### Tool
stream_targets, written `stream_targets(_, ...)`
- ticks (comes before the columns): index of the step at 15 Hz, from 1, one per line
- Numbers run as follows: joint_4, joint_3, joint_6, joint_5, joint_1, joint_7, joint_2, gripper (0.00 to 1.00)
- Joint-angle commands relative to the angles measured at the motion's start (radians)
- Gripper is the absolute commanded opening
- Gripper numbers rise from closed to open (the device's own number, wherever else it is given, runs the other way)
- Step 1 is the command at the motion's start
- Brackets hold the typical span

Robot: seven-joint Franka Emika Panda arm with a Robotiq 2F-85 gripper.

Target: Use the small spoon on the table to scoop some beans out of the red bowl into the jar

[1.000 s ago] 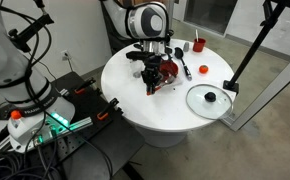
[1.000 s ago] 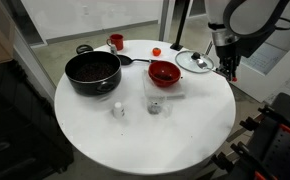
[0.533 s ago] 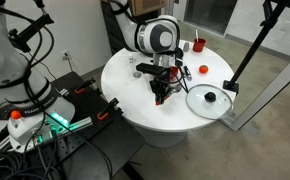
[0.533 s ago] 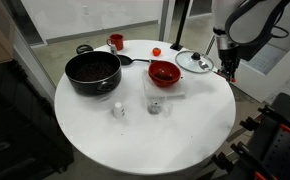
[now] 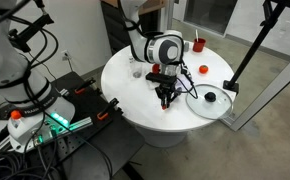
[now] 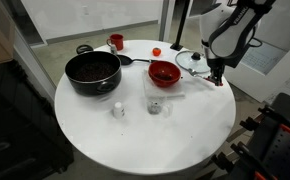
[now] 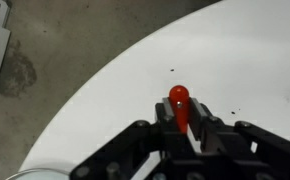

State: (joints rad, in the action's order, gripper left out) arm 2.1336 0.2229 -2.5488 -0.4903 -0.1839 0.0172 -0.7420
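The gripper shifts slightly toward the red bowl next, lowers beside the glass lid and releases, because bare tabletop lies just below the red handle [image 7: 179, 99].
My gripper [image 7: 182, 128] is shut on the small spoon's red handle [image 7: 179, 99], just above the white table [image 7: 240, 60]; the spoon's head shows in an exterior view. In both exterior views the gripper [image 5: 166, 100] [image 6: 217, 80] hangs low over the table near its edge, beside the glass lid. The red bowl [image 6: 165, 72] sits mid-table with dark beans [image 6: 165, 69] inside, a short way from the gripper. The small clear jar [image 6: 154, 103] stands in front of the bowl. In an exterior view the arm hides most of the bowl [image 5: 171, 70].
A black pot [image 6: 92, 70] stands beside the bowl. A glass lid [image 6: 195, 62] [image 5: 209, 99] lies near the gripper. A small red cup [image 6: 116, 42] [image 5: 198, 45] stands at the table's far side. A small white shaker [image 6: 118, 109] stands next to the jar.
The arm has moved nearer the red bowl and come down toward the table near the glass lid.
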Motion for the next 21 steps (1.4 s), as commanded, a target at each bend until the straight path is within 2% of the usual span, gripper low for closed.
stream_targets(1, -0.091, -0.005, -0.004, 0.034, 0.015, 0.057, -0.089, 0.05)
stream_targets(7, -0.184, -0.021, -0.005, 0.046, 0.013, 0.098, -0.178, 0.05)
stream_targets(8, -0.193, -0.02, -0.007, 0.047, 0.013, 0.1, -0.187, 0.23)
stream_targets(9, -0.199, -0.019, -0.006, 0.049, 0.012, 0.104, -0.19, 0.47)
stream_targets(11, -0.202, -0.023, -0.007, 0.053, 0.006, 0.116, -0.189, 0.49)
stream_targets(14, -0.183, -0.055, -0.011, 0.083, -0.039, 0.191, -0.158, 0.71)
stream_targets(18, -0.087, -0.101, -0.062, 0.148, -0.124, 0.309, -0.038, 0.98)
stream_targets(21, -0.011, -0.102, -0.081, 0.199, -0.166, 0.334, 0.074, 1.0)
